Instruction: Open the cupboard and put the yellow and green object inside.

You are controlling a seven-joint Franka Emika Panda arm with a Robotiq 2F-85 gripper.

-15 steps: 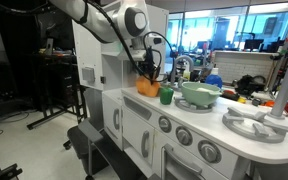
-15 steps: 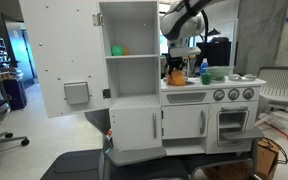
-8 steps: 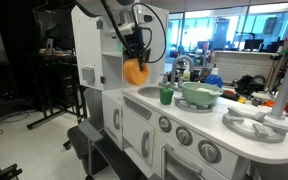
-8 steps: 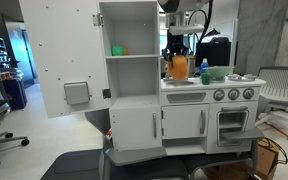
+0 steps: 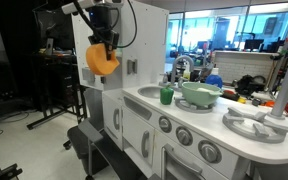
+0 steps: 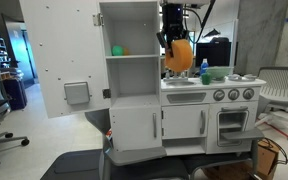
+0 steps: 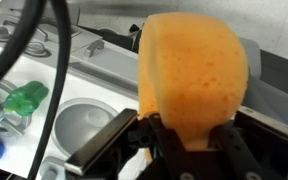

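Observation:
The upper shelf (image 6: 137, 55) opens beyond the front edge of the tower's side from my gripper, so my gripper needs to lift the lump past that edge, over the shelf, and let it go.
The yellow-orange lump (image 5: 102, 60) (image 6: 181, 54) (image 7: 194, 70) hangs in the air with my gripper (image 5: 106, 44) (image 6: 176, 38) (image 7: 191, 132) shut on its top. It hangs level with the cupboard (image 6: 130, 28), beside the tower's upper side wall. The cupboard door (image 6: 59, 60) stands swung wide open, its grey panel (image 6: 76, 93) facing out. A small green thing (image 6: 117, 50) sits on the upper shelf inside. A bright green bell pepper (image 5: 166, 96) (image 7: 26, 98) stands on the counter beside the sink (image 7: 84, 125).
A wide pale-green bowl (image 5: 200, 94) (image 6: 217, 75) and a blue bottle (image 6: 204, 68) sit on the counter near the faucet (image 5: 176, 66). Low white doors with knobs (image 6: 134, 127) and an oven front (image 6: 231, 120) lie below. An office chair (image 6: 282, 95) stands off to one side.
My gripper has lifted the yellow-orange lump off the counter by the sink and carried it up and sideways toward the tower. The green bell pepper stayed on the counter.

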